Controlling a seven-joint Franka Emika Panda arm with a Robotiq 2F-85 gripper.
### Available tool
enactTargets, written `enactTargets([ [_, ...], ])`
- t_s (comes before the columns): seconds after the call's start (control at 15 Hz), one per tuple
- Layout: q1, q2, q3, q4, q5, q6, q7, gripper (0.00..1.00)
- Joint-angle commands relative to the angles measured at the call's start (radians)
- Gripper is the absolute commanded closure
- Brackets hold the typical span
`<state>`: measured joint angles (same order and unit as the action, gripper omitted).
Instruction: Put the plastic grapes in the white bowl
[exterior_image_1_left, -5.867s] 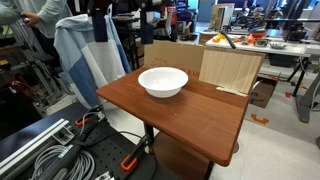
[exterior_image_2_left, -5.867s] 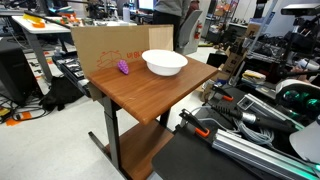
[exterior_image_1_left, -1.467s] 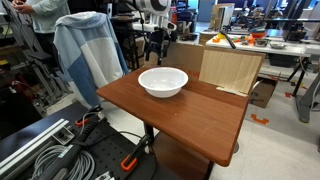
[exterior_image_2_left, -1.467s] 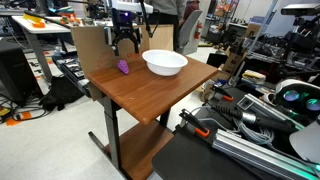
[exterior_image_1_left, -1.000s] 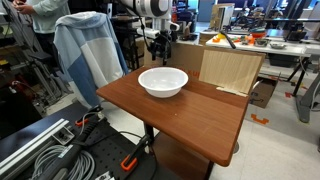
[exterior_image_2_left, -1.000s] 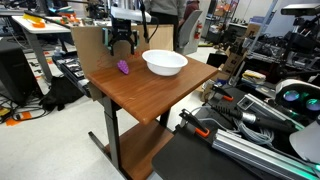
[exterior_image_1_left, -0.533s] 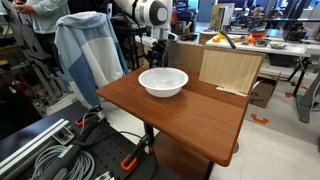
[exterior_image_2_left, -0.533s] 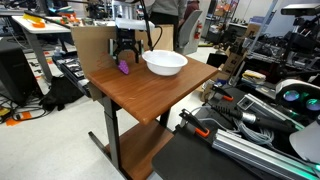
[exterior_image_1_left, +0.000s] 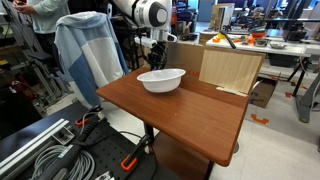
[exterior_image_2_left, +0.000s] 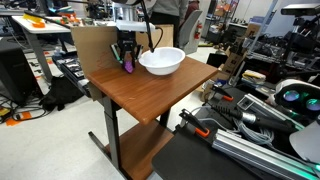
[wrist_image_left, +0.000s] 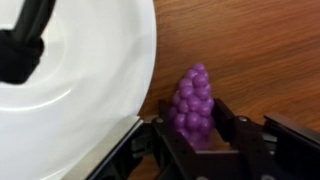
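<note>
My gripper will next lift the grapes (exterior_image_2_left: 129, 67) from below the white bowl's rim to above it. Then it will lower them into the bowl.
The plastic grapes (wrist_image_left: 193, 103), a small purple bunch, lie on the brown table (exterior_image_2_left: 150, 95) right beside the white bowl (exterior_image_2_left: 162, 62). My gripper (wrist_image_left: 195, 120) is down at the tabletop and shut on the grapes, one black finger on each side of the bunch. In an exterior view the gripper (exterior_image_2_left: 127, 60) stands at the bowl's side with the grapes (exterior_image_2_left: 129, 67) showing purple at its tips. From the opposite side the gripper (exterior_image_1_left: 157, 62) is behind the bowl (exterior_image_1_left: 160, 80), which hides the grapes and looks slightly tipped. The bowl's rim (wrist_image_left: 80, 80) overlaps my left finger.
A cardboard box (exterior_image_2_left: 100, 45) stands just behind the gripper at the table's back edge. A pale wooden panel (exterior_image_1_left: 230, 68) leans at the far corner. A chair draped with a blue-grey jacket (exterior_image_1_left: 88, 55) is beside the table. Cables and rails lie on a black worktop beside the table (exterior_image_1_left: 50, 150).
The gripper came down from above the table onto the grapes and shut on them. The bowl has shifted a little and now sits slightly tipped.
</note>
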<state>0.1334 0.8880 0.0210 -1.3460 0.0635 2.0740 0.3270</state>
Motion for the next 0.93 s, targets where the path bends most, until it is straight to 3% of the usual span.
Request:
enactTargets([
  [0.0,0.001,-0.083,0.004,-0.092,0.018,0.050,-0.010,0.78],
  [0.53,-0.014,-0.419,0.029,-0.430,0.031,0.294,-0.070,0.78],
  [0.87,-0.116,-0.588,0.018,-0.657,0.138,0.338,-0.159,0.78],
])
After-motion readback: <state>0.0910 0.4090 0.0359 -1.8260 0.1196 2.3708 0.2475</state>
